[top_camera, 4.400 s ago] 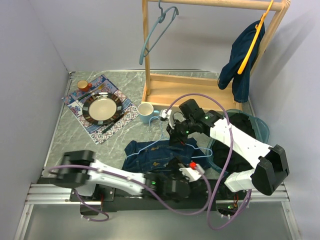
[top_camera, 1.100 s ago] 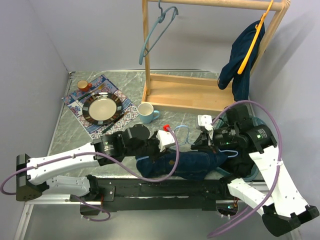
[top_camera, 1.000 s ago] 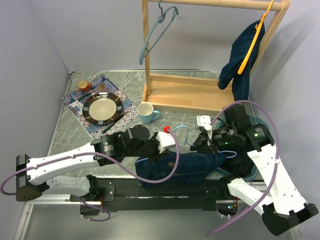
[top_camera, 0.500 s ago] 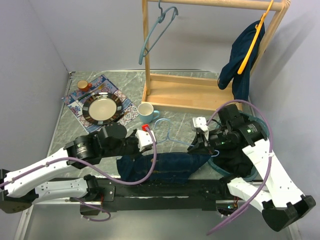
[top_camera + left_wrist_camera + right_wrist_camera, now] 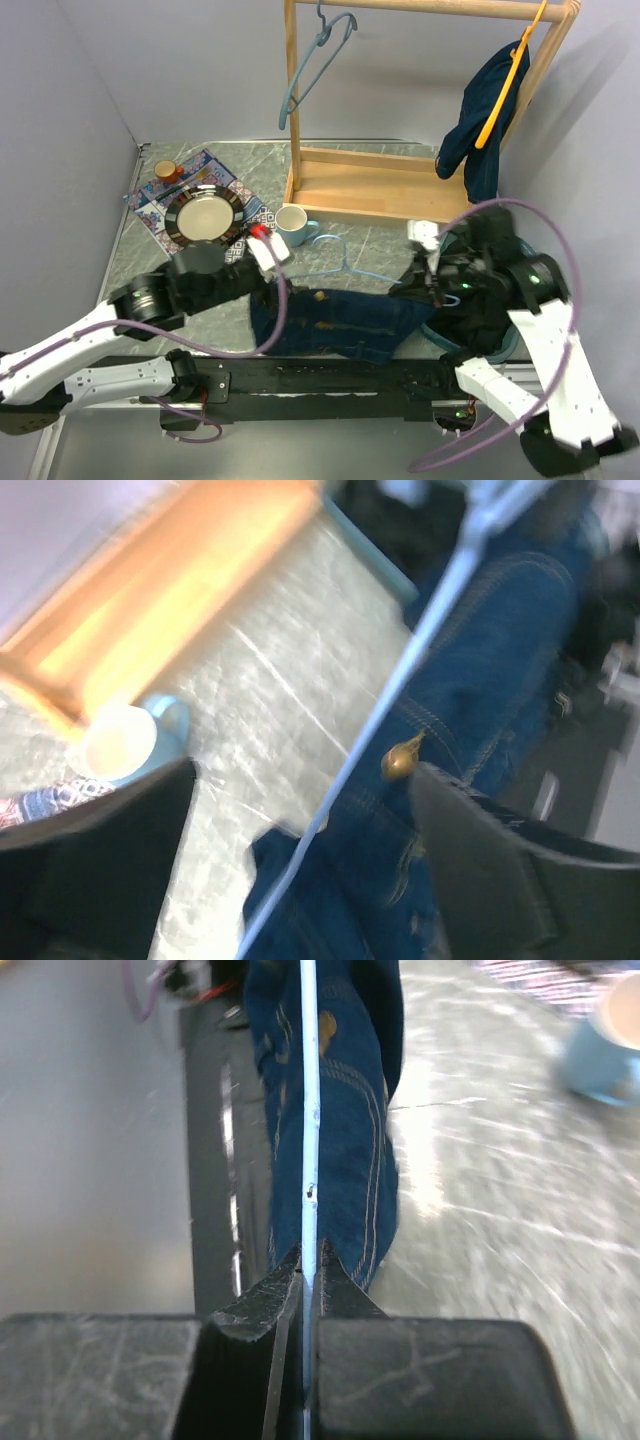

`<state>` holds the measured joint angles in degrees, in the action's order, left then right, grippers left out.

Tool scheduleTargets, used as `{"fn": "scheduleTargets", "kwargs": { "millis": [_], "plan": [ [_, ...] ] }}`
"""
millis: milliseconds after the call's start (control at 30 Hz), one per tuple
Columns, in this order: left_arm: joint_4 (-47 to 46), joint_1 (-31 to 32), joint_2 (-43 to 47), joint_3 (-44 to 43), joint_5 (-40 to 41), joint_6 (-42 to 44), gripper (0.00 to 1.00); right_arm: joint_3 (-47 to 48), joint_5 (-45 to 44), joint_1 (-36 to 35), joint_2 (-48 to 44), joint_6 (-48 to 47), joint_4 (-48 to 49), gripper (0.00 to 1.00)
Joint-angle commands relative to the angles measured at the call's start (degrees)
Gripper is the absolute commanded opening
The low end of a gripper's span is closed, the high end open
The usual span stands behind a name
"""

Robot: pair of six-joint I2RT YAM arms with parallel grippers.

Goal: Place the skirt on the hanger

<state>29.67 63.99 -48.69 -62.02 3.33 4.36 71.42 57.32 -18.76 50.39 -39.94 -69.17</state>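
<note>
I will next lift my right gripper up and outward, turning the light blue hanger, to the rack's top bar (image 5: 490,9) beside the orange hanger. I will let go there, because that part of the bar is empty.
The dark blue denim skirt (image 5: 340,320) hangs stretched between the two arms near the table's front edge. It also shows in the left wrist view (image 5: 480,680), with a brass button, and in the right wrist view (image 5: 350,1110). The light blue wire hanger (image 5: 345,265) runs along the skirt's top edge and crosses the left wrist view (image 5: 400,675). My right gripper (image 5: 425,280) (image 5: 310,1270) is shut on the hanger wire (image 5: 309,1110) at the skirt's right end. My left gripper (image 5: 272,285) (image 5: 300,780) has its jaws wide apart over the skirt's left end and the wire.
A wooden rack (image 5: 375,185) stands at the back with a teal hanger (image 5: 315,60) and a denim garment on an orange hanger (image 5: 485,110). A blue cup (image 5: 292,225), a plate (image 5: 205,215) on a patterned mat and a small brown cup (image 5: 165,170) sit left.
The left gripper has drawn back to the left and up. The right gripper moved right with the hanger. The skirt is now stretched out and lifted between them.
</note>
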Motion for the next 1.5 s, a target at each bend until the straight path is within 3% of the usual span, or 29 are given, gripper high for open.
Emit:
{"fn": "scheduleTargets", "kwargs": {
  "millis": [0,100,233,400,600,733,967,1267,1467],
  "plan": [
    [-7.2,-0.8,3.2,-5.5,10.6,-3.9,0.99,5.8,2.9,6.5,-5.0,6.4,-1.8,0.00],
    [-5.9,-0.8,3.9,-7.2,18.3,-3.8,0.99,6.8,6.0,15.0,-7.1,9.1,-0.8,0.00],
    [-5.9,-0.7,8.5,-2.4,19.9,-6.4,0.97,10.7,5.8,20.2,-7.1,15.7,3.7,0.00],
    [-8.6,-0.8,13.3,10.0,20.7,-8.1,0.97,25.3,0.2,21.0,-2.2,28.0,8.9,0.00],
    [-12.2,-0.8,15.9,19.0,18.9,-9.9,0.97,29.5,-10.4,21.0,1.5,47.9,26.6,0.00],
    [-12.9,-0.7,16.6,20.4,19.2,-8.8,0.97,35.5,-15.4,21.3,8.3,51.0,26.2,0.00],
    [-15.6,-0.8,18.4,24.7,18.3,-9.5,0.97,35.1,-22.6,21.3,9.8,53.6,28.0,0.00],
    [-16.5,-0.8,14.2,25.9,17.7,-10.8,0.97,39.3,-33.0,21.1,18.0,58.4,32.2,0.00],
    [-15.9,-0.7,11.9,25.4,18.0,-10.9,0.97,48.0,-38.3,21.0,27.4,65.5,35.2,0.00]
  ]
}}
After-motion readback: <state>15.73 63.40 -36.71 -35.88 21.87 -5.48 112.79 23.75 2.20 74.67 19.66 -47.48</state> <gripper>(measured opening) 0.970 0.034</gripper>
